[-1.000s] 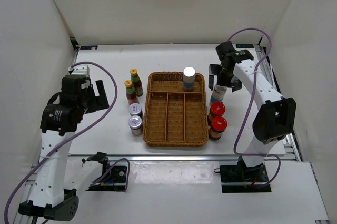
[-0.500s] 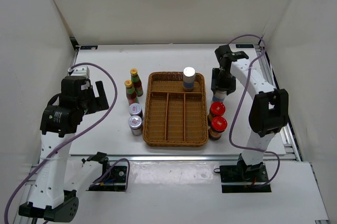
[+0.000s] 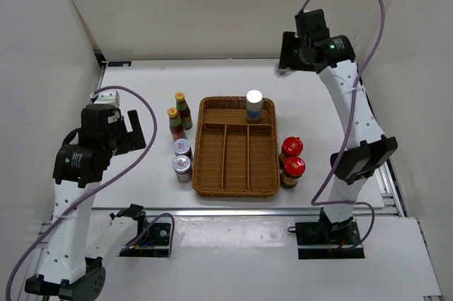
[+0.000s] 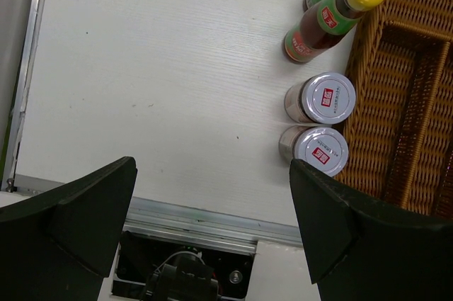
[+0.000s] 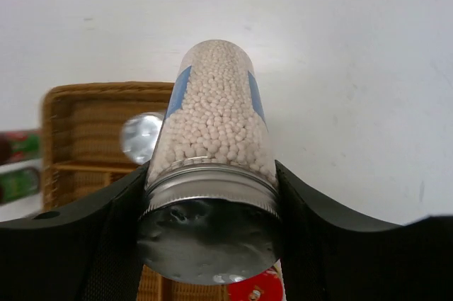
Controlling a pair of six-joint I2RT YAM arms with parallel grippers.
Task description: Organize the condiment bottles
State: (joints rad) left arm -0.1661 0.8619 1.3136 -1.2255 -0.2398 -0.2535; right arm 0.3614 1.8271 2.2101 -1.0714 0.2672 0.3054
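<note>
The back section of the tray has room beside the matching shaker. My right gripper will next swing to the left in the top view, turning, and then lower its shaker into that section.
My right gripper [image 3: 289, 60] hangs high over the table's back right, shut on a silver-capped shaker [image 5: 216, 131] full of white beads, gripped just below its cap. A matching shaker [image 3: 254, 105] stands in the back compartment of the wicker tray [image 3: 236, 192]. Two yellow-capped bottles [image 3: 180, 106] [image 3: 173, 122] and two silver-lidded jars [image 3: 182, 148] [image 3: 182, 166] stand left of the tray. Two red-capped jars [image 3: 291, 148] [image 3: 294, 168] stand to its right. My left gripper [image 4: 212, 230] is open above the table's near left edge, left of the lidded jars [image 4: 331, 97].
The tray's three long front compartments [image 3: 237, 156] hold nothing. White walls enclose the table on three sides. The metal rail [image 4: 198, 212] of the table's near edge lies below my left gripper.
My right gripper shut on the shaker that stood right of the tray, then lifted it up and toward the back. The left arm has stayed put.
</note>
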